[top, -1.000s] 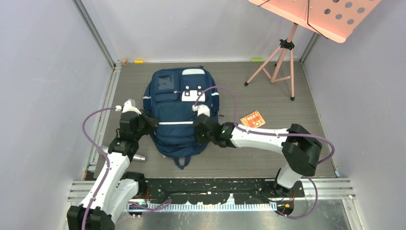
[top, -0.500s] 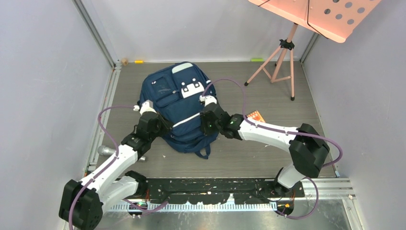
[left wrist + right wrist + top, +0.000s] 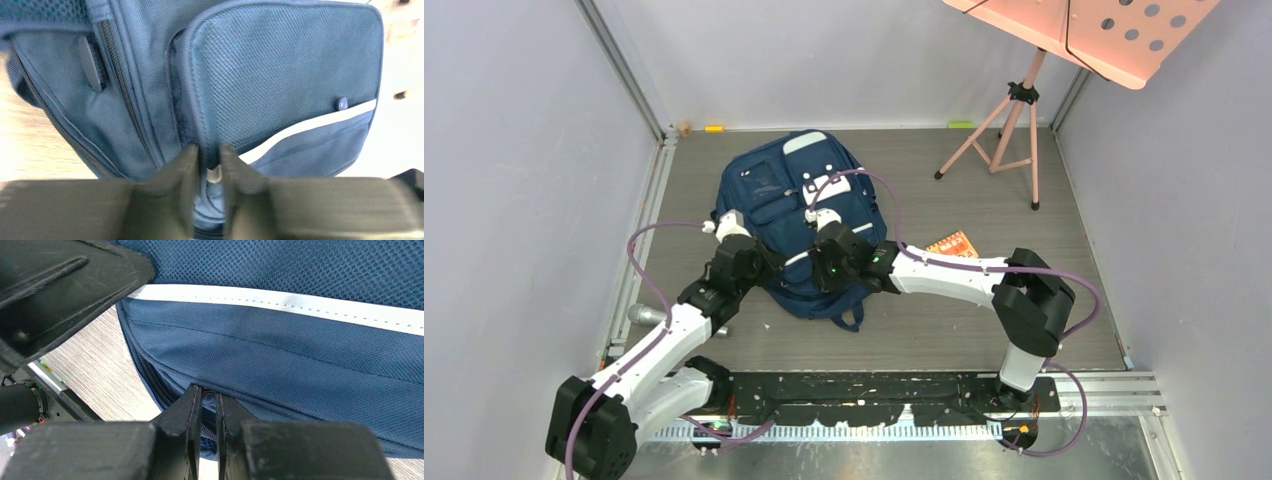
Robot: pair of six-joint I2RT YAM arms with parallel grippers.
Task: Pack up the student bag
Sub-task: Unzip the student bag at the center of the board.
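Note:
The zipper's bare teeth lead to the bag's near corner (image 3: 780,290) (image 3: 154,382), so my right gripper needs to slide to the left in the top view to that corner and let go of the zip pull.
The student bag (image 3: 784,205), navy blue with pale stripes and a white patch, lies tilted on the wood-grain floor. My left gripper (image 3: 764,266) is at its lower left edge. In the left wrist view the gripper (image 3: 209,156) is shut on a fold of the bag's seam (image 3: 280,75), with a small pale tab between the fingers. My right gripper (image 3: 822,274) is at the bag's lower edge. In the right wrist view the gripper (image 3: 209,399) is shut on a zip pull at the zipper line under the pale stripe (image 3: 300,302).
A pink music stand (image 3: 1022,105) stands at the back right. An orange card (image 3: 951,245) lies right of the bag, behind my right forearm. A silver cylinder (image 3: 646,315) lies by my left arm. Small yellow (image 3: 714,128) and green (image 3: 961,124) items lie by the back wall.
The bag has been dragged and turned from lying straight to tilted. In the last half second my right gripper slid left along the bag's lower edge; my left arm held still.

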